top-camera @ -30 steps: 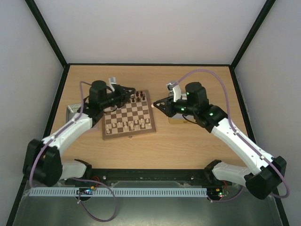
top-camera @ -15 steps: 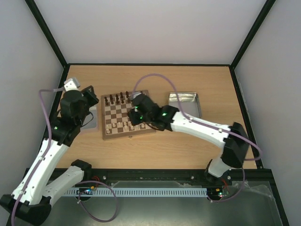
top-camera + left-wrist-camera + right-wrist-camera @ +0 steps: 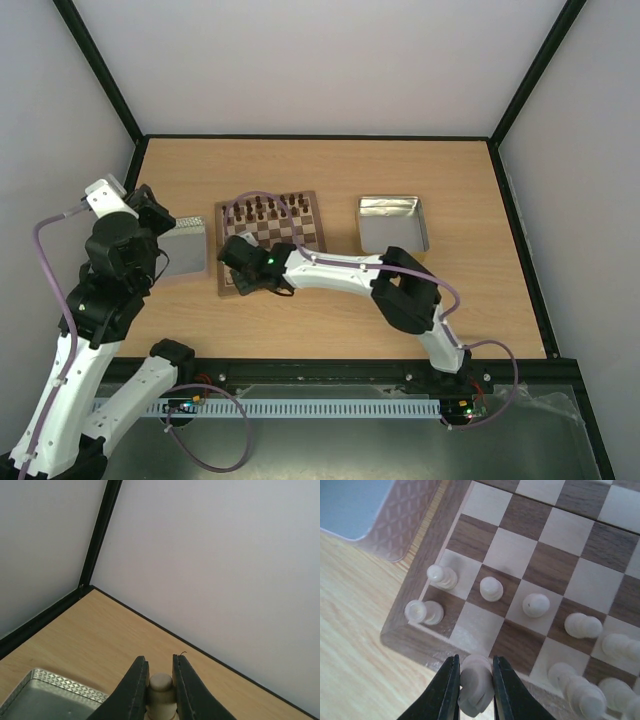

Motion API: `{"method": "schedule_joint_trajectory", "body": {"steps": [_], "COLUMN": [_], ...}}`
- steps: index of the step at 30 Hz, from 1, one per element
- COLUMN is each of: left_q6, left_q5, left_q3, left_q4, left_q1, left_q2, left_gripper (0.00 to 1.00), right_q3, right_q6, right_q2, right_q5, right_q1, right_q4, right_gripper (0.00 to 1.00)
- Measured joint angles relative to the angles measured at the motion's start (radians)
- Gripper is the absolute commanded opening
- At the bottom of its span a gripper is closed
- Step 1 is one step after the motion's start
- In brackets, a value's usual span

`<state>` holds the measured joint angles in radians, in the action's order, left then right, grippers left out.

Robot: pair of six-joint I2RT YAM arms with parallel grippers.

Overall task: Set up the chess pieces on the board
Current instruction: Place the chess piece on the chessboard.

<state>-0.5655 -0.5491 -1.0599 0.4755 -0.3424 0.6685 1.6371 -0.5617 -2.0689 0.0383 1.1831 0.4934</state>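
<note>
The cream piece swings to the right in the top view in my left gripper next, for a handover to my right gripper above the board, since it's still off to the left of the board.
The board [image 3: 312,228] lies mid-table with dark brown pieces [image 3: 264,207] along its far rows. Several cream chess pieces [image 3: 491,588] stand on its near rows. My right gripper [image 3: 474,659] is shut on a cream piece [image 3: 476,682], low over the board's near left corner [image 3: 405,635]; in the top view the right gripper [image 3: 243,279] reaches across to that corner. My left gripper [image 3: 160,660] is shut on a cream piece [image 3: 161,687], raised at the far left of the table above the left tin [image 3: 45,695]. The left gripper [image 3: 154,207] also shows in the top view.
A shallow metal tin [image 3: 186,248] sits just left of the board, its corner visible in the right wrist view [image 3: 395,525]. A second tin [image 3: 392,222] stands right of the board. Black frame rails and pale walls bound the table.
The left arm swung away from the board, left and up over the left tin. The right arm crossed from the right tin to the board's near left corner.
</note>
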Motion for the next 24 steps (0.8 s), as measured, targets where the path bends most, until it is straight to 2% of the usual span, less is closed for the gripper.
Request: {"method": "schedule_joint_trajectory", "body": {"steps": [10, 20, 24], "left_q6": [0.002, 0.002, 0.001], "left_q5": [-0.006, -0.006, -0.005], "left_q3": [0.000, 0.001, 0.001], "left_q4": [0.021, 0.021, 0.021], "left_q1": [0.001, 0.001, 0.001], "left_q2": [0.000, 0.003, 0.007], "left_gripper": [0.05, 0.06, 0.06], "right_q3": [0.130, 0.174, 0.183], "right_q6": [0.001, 0.000, -0.004], "right_q2": [-0.142, -0.166, -0.164], "right_q5": [0.017, 0.012, 0.008], "right_q1": [-0.001, -0.001, -0.001], "right_q4": [0.054, 0.086, 0.094], "right_gripper": [0.17, 0.34, 0.38]}}
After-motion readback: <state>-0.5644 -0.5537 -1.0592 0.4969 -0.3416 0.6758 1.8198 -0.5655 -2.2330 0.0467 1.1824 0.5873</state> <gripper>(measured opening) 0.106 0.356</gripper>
